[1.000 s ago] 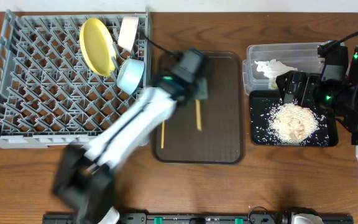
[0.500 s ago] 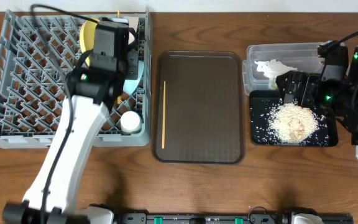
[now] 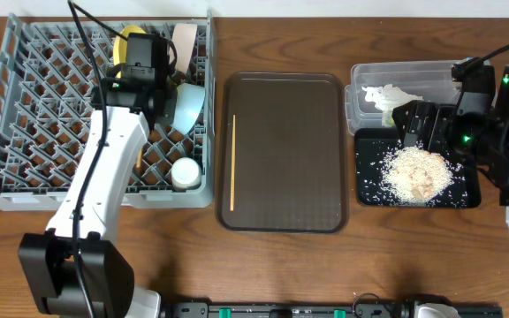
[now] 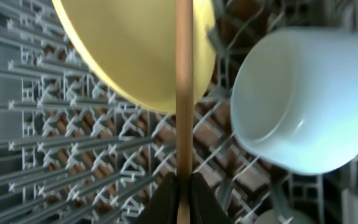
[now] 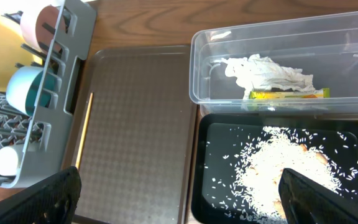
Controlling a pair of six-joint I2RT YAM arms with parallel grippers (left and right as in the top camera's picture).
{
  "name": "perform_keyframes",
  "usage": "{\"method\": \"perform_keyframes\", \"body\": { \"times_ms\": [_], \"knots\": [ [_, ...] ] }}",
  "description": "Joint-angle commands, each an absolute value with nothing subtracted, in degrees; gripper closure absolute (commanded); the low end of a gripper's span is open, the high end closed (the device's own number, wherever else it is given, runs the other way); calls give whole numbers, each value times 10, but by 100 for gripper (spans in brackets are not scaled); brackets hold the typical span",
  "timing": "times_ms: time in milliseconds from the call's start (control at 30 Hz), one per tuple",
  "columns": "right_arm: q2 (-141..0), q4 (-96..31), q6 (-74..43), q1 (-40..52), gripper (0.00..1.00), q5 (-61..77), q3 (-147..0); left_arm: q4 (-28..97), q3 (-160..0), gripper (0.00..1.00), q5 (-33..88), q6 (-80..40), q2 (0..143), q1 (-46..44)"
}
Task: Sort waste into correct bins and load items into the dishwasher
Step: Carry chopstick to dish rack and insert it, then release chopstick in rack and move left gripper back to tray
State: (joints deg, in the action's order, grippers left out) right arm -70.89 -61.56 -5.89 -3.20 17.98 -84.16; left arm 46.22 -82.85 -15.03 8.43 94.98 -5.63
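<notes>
My left gripper holds the chopstick and will next lower it onto that clear strip [image 3: 151,150] beside the light blue bowl [image 3: 189,106] and let go of it there.
My left gripper [image 4: 182,186] is shut on one wooden chopstick [image 4: 184,93], over the grey dish rack [image 3: 25,132] at the yellow plate [image 4: 129,50]. The arm's head [image 3: 141,55] hides most of the plate in the overhead view. The light blue bowl [image 3: 189,106], the white bowl [image 3: 182,40] and the small white cup [image 3: 185,172] stand in the rack. The other chopstick [image 3: 233,163] lies on the brown serving tray [image 3: 290,150]. My right gripper [image 5: 185,199] is open and empty above the black tray [image 3: 369,190] holding rice crumbs [image 3: 418,172]. The clear tub [image 3: 440,71] holds the napkin [image 3: 391,94] and the wrapper [image 5: 288,94].
The brown tray sits between the rack and the two bins. Bare wooden table [image 3: 272,265] runs along the front. The right arm's body [image 3: 502,132] stands at the right edge beside the bins.
My left arm has swung from the brown tray to the back of the rack, carrying one chopstick. One chopstick is left on the tray. The right arm has not moved.
</notes>
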Motion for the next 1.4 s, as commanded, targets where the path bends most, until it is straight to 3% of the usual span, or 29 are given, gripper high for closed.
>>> {"method": "perform_keyframes", "body": {
  "times_ms": [0, 600, 633, 700, 767, 1000, 1233, 1367],
  "knots": [
    [-712, -616, -64, -34, 1, 178, -842, 472, -822, 93, -150, 92, 964, -49],
    [-712, -616, -64, -34, 1, 178, -842, 471, -790, 91, -142, 92, 988, -35],
    [-712, -616, -64, -34, 1, 178, -842, 471, -790, 84, -142, 92, 988, -35],
    [-712, -616, -64, -34, 1, 178, -842, 471, -790, 59, -142, 92, 988, -35],
    [-712, -616, -64, -34, 1, 178, -842, 471, -790, 50, -142, 92, 988, -35],
    [-712, -616, -64, -34, 1, 178, -842, 474, -809, 50, -136, 54, 964, -48],
    [-712, -616, -64, -34, 1, 178, -842, 470, -826, 52, 76, 41, 874, -130],
    [-712, -616, -64, -34, 1, 178, -842, 482, -820, 55, 66, -84, 876, -200]
  ]
}}
